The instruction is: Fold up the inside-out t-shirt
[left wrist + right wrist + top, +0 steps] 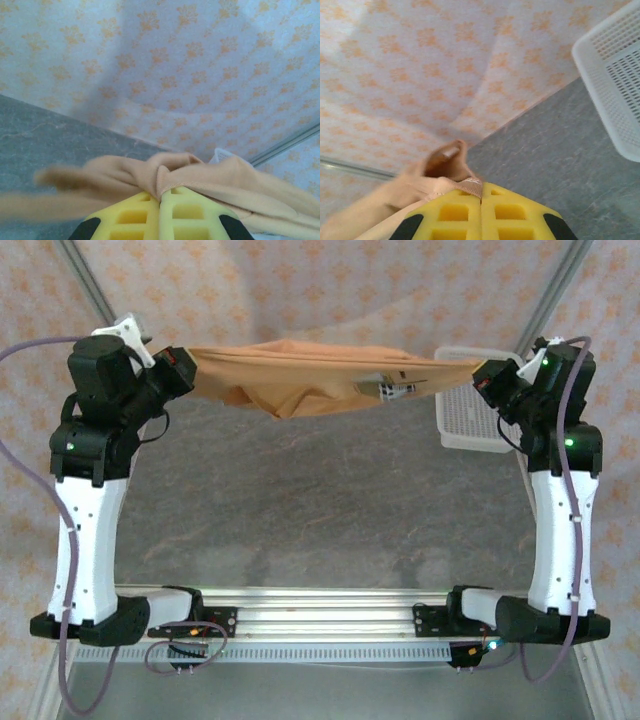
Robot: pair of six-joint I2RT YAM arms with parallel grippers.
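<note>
My left gripper should lower the t-shirt's pinched hem onto the bare grey tabletop next and let go of the hem's corner there, because that open part of the tabletop is below my gripper.
The t-shirt [320,375], orange-tan cloth, hangs stretched in the air between my two grippers at the far side of the table. Its middle sags in folds, and a small white label [392,390] shows right of centre. My left gripper [183,368] is shut on the shirt's left end; in the left wrist view a hemmed edge of the t-shirt [200,175] is pinched between the yellow fingers [131,215]. My right gripper [484,377] is shut on the right end, with the t-shirt [420,185] bunched left of its yellow fingers [512,217].
A white perforated basket [470,415] stands at the back right, just behind the right gripper, also at the basket [615,75] in the right wrist view. The grey table [320,500] spreads below the shirt. A patterned cloth backdrop [330,290] rises behind.
</note>
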